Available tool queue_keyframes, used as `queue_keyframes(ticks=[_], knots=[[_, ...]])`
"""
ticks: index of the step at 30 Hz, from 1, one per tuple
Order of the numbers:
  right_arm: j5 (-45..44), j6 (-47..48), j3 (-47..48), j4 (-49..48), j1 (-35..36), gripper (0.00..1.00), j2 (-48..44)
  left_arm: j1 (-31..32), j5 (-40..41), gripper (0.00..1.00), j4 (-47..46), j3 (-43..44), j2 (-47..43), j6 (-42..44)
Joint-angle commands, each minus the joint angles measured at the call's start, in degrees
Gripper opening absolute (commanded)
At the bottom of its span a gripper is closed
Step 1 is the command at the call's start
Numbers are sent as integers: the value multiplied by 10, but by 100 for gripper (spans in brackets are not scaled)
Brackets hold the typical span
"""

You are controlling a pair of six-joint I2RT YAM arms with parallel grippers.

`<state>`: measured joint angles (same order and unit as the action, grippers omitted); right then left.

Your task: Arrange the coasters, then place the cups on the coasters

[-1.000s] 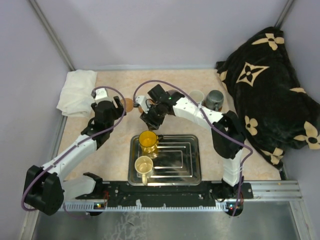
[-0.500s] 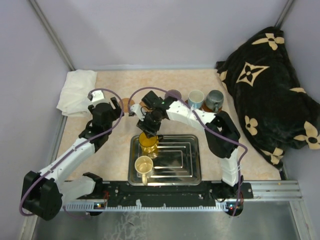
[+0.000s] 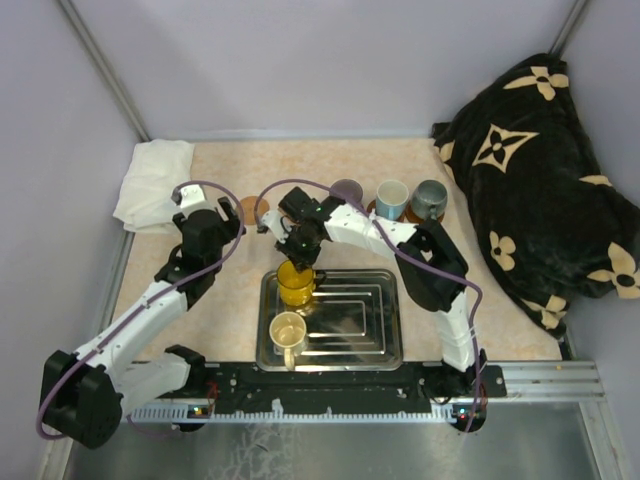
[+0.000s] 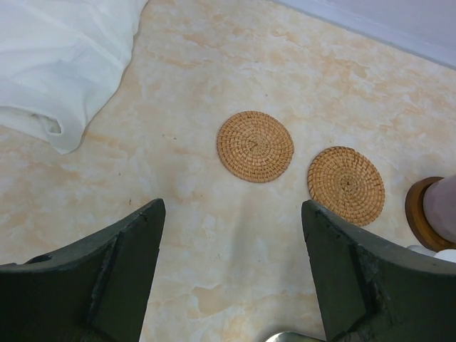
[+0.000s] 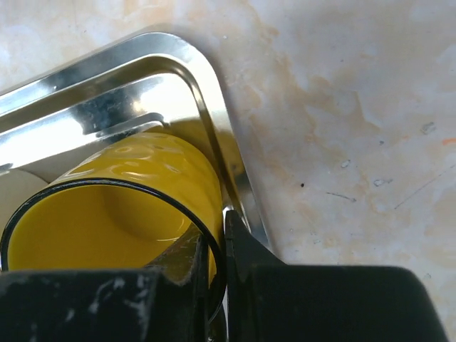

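The right gripper lifts the yellow cup next, carries it outward and lowers it to release on the bare coaster nearest the purple cup, which lies outward.
The yellow cup (image 3: 296, 283) (image 5: 128, 206) stands in the far left corner of the steel tray (image 3: 375, 335) (image 5: 107, 78). My right gripper (image 3: 301, 262) (image 5: 217, 263) is shut on its rim, one finger inside and one outside. A cream cup (image 3: 288, 330) stands nearer in the tray. At the back stand a purple cup (image 3: 347, 191), a light blue cup with a white inside (image 3: 391, 197) and a dark grey cup (image 3: 430, 198). Two woven tan coasters (image 4: 255, 146) (image 4: 346, 184) lie bare on the table. A darker coaster (image 4: 419, 212) lies under the purple cup. My left gripper (image 3: 228, 218) (image 4: 231, 208) hangs open above the table, short of the coasters.
A white cloth (image 3: 155, 180) (image 4: 57, 64) lies at the back left corner. A black blanket with a flower print (image 3: 540, 170) fills the right side. Walls close the table at the back and left.
My right gripper has come down and shut on the yellow cup's rim. The left arm has drawn back slightly to the left.
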<state>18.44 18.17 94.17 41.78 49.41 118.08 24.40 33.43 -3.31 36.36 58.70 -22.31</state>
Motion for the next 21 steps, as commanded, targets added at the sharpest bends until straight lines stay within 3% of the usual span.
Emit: queue_keyframes(ticks=[1,13,21], knots=[[-59,-49,7,-36,3,0,-11,1,3,84,1,-3,-1,0],[-246,-181,39,-71,14,0,-55,1,-18,84,-3,-1,12,3],[-286,-232,126,-54,14,0,-51,1,-23,84,-6,5,17,5]])
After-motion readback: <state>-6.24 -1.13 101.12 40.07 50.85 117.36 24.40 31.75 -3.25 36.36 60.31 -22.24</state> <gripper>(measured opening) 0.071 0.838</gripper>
